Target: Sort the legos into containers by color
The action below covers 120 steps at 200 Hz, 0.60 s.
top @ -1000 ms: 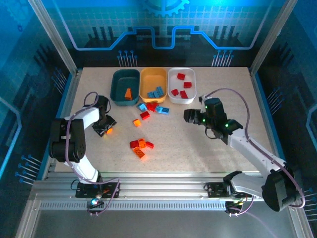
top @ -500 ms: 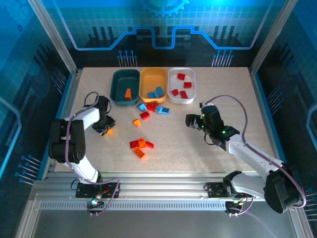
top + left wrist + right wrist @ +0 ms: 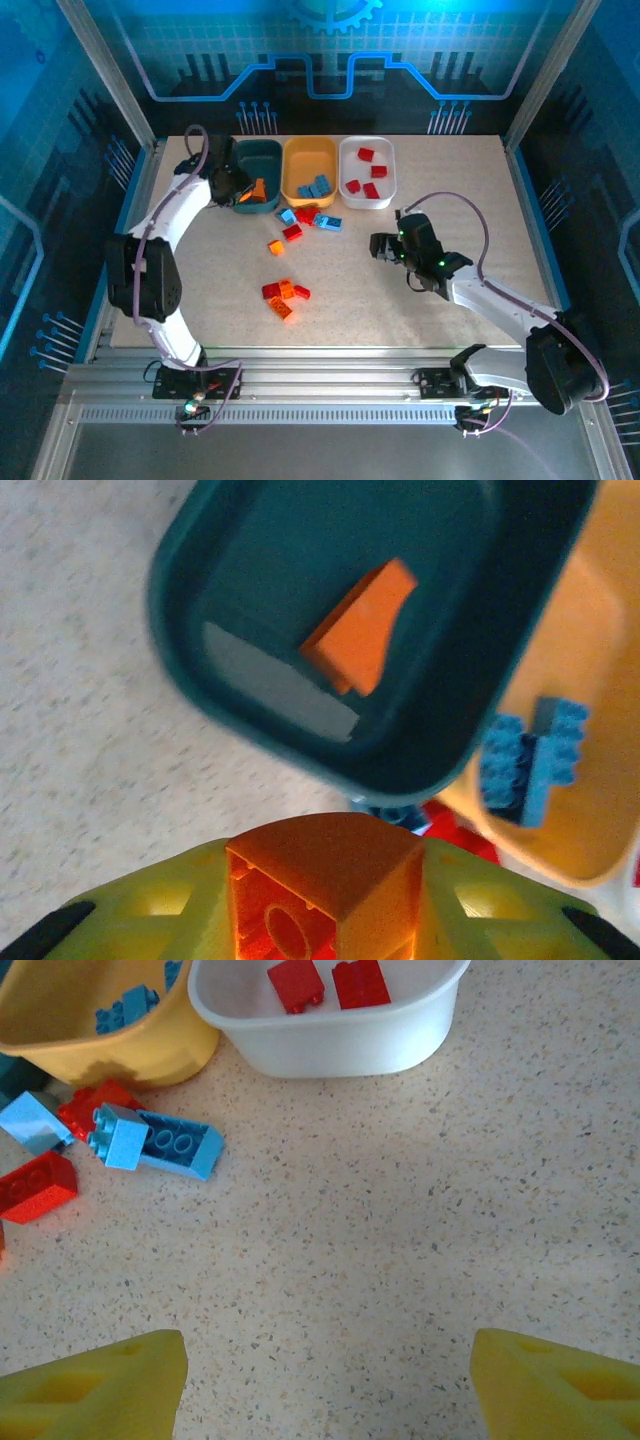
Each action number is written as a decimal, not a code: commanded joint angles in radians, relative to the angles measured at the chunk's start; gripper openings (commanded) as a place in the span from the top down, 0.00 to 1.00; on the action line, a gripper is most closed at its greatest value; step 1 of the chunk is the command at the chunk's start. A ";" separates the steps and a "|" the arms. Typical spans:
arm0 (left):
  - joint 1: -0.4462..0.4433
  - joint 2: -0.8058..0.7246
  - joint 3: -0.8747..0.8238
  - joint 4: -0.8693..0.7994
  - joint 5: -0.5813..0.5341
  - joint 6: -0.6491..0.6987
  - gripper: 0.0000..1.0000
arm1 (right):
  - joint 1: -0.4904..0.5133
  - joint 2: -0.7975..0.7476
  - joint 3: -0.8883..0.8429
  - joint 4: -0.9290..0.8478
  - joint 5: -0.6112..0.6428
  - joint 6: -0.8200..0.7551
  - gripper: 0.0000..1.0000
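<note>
Another orange lego is already in the dark teal container, so my left gripper needs to move outward over the container's near rim and release its orange lego inside.
My left gripper (image 3: pixel 238 188) (image 3: pixel 325 895) is shut on an orange lego (image 3: pixel 330 880) and hangs at the near left rim of the dark teal container (image 3: pixel 272 152) (image 3: pixel 180 630). Another orange lego (image 3: pixel 259 190) (image 3: pixel 362 628) lies inside that container. The yellow container (image 3: pixel 308 160) (image 3: pixel 110 1040) holds blue legos (image 3: pixel 318 186) (image 3: pixel 530 760). Red legos (image 3: pixel 366 155) (image 3: pixel 296 982) lie in the white container (image 3: pixel 390 152) (image 3: pixel 330 1045). My right gripper (image 3: pixel 380 246) (image 3: pixel 325 1385) stands open over bare table, right of the loose legos.
Loose blue and red legos (image 3: pixel 305 216) (image 3: pixel 170 1145) lie just in front of the containers, with one orange lego (image 3: pixel 276 246) below them. A red and orange cluster (image 3: pixel 285 293) sits nearer the table's front edge. Metal frame posts (image 3: pixel 115 80) border the table.
My left arm has lifted the orange lego from the left side of the table and carried it up to the teal container. My right gripper drifted slightly left, still open.
</note>
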 commanded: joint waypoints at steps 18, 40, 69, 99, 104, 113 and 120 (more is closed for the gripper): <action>0.002 0.201 0.193 -0.057 0.057 0.081 0.66 | 0.027 0.065 0.055 0.015 0.023 -0.009 0.25; 0.005 0.287 0.315 -0.060 0.057 0.111 0.65 | 0.040 0.063 0.068 0.004 0.011 -0.017 0.24; 0.018 0.369 0.418 -0.058 0.068 0.111 0.57 | 0.064 0.036 0.068 -0.002 -0.005 -0.029 0.23; 0.022 0.409 0.477 -0.082 0.087 0.104 0.29 | 0.072 0.004 0.063 -0.018 0.014 -0.041 0.22; 0.022 0.401 0.472 -0.078 0.093 0.102 0.21 | 0.073 -0.004 0.062 -0.018 0.014 -0.043 0.22; 0.022 0.378 0.461 -0.069 0.111 0.100 0.05 | 0.079 -0.015 0.058 -0.017 0.014 -0.048 0.22; 0.022 0.355 0.450 -0.065 0.127 0.101 0.01 | 0.084 -0.022 0.059 -0.017 0.010 -0.051 0.21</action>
